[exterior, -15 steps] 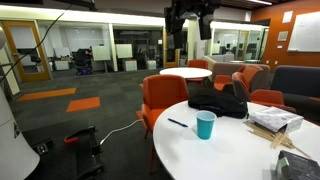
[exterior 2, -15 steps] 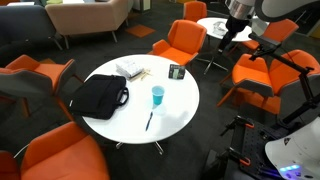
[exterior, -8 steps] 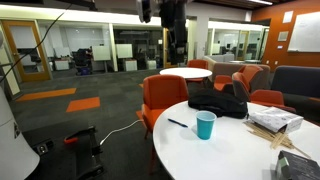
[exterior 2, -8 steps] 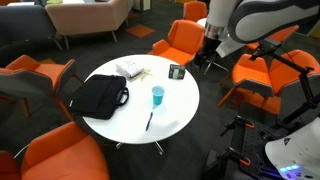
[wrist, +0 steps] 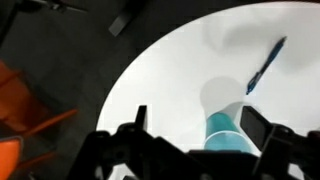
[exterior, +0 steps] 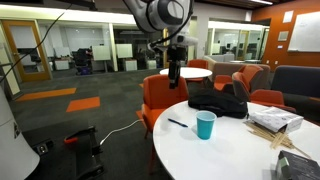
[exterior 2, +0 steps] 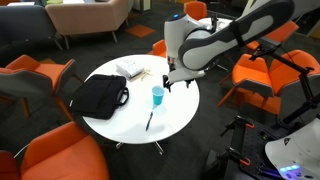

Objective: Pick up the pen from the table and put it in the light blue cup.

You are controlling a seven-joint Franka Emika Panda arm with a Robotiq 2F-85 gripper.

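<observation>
The pen's end nearest the cup [exterior: 205, 125] is farther out and lower than my gripper. My gripper needs to go outward and down, turning to straddle that end.
The pen [exterior: 178, 123] lies flat on the large round white table [exterior: 240, 155], a little apart from the light blue cup [exterior: 205, 125], which stands upright. Both show in the other exterior view too: the pen [exterior 2: 150, 121], the cup [exterior 2: 157, 95] and the table [exterior 2: 130, 112]. My gripper [exterior: 173, 72] [exterior 2: 176, 83] hangs in the air above the table, beside and higher than the cup, open and empty. In the wrist view the cup [wrist: 226, 140] sits between my spread fingers [wrist: 262, 125], and the pen [wrist: 265, 67] lies beyond it.
A black laptop bag [exterior 2: 100, 95] lies on the table. A white box with pale sticks [exterior: 272, 121] [exterior 2: 131, 68] sits near its edge. Orange chairs [exterior 2: 180, 42] [exterior: 162, 97] ring the table. A smaller round white table [exterior: 186, 73] stands behind.
The arm has swung from high and off to the side of the table to over it, and the gripper has come down close to the cup. Pen and cup have not moved.
</observation>
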